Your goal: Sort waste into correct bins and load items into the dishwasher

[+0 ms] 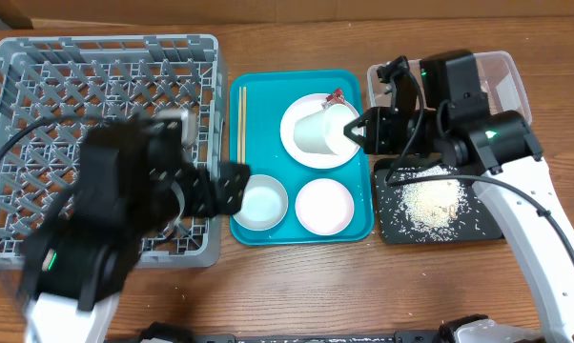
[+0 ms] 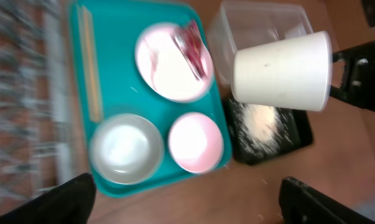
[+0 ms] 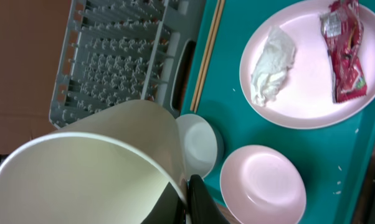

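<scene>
My right gripper holds the cup's rim, so my left gripper will next turn up from the tray and come around the small white cup's closed end (image 1: 306, 131) (image 2: 245, 76).
My right gripper (image 1: 360, 130) is shut on the rim of the small white cup (image 1: 320, 131) and holds it tilted above the large white plate (image 1: 304, 157) on the teal tray. The red wrapper (image 3: 343, 53) and the white tissue (image 3: 271, 65) lie on that plate. The pale bowl (image 1: 261, 202), the pink bowl (image 1: 324, 205) and the chopsticks (image 1: 240, 124) lie on the tray. My left gripper (image 2: 187, 202) is open and empty, blurred, by the tray's front left near the pale bowl. The grey dish rack (image 1: 39, 86) stands left.
The clear tub (image 1: 504, 74) stands at the back right, partly behind my right arm. The black tray (image 1: 390, 229) in front of it holds loose rice. A few grains lie on the brown table. The teal tray (image 1: 268, 90) sits between rack and bins.
</scene>
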